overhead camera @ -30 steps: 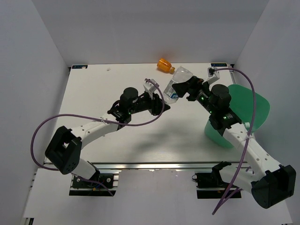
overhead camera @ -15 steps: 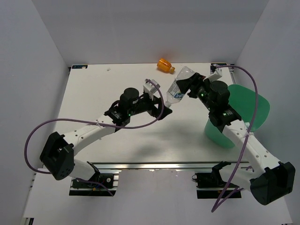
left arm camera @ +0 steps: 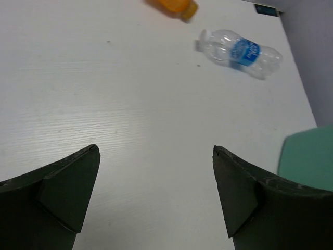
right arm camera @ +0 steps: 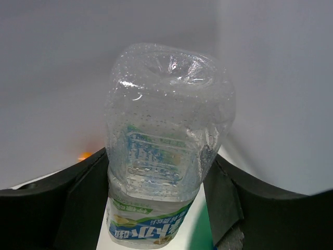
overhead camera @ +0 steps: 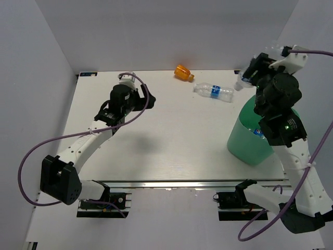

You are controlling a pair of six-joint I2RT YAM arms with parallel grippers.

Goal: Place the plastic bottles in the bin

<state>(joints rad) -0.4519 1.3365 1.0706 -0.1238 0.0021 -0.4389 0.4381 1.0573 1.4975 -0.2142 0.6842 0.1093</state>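
The green bin's opening lies below and back of my gripper. Next, my right gripper moves back and down over that opening and releases the bottle.
My right gripper is raised above the far rim of the green bin, shut on a clear plastic bottle with a blue and green label, gripped across its body. In the top view both that bottle's ends show around the gripper. A clear blue-labelled bottle lies on its side at the back of the table, and a stubby orange bottle lies at the back edge. My left gripper hovers open and empty over the table's left half, with both bottles ahead of it.
White walls close in the table on three sides. The bin stands at the table's right edge, and its rim shows at the right of the left wrist view. A purple cable loops over each arm.
The left gripper opened, let go of the bottle and drew back to the left. The right gripper, closed on that bottle, lifted it up and right over the bin. The blue-labelled bottle came into view.
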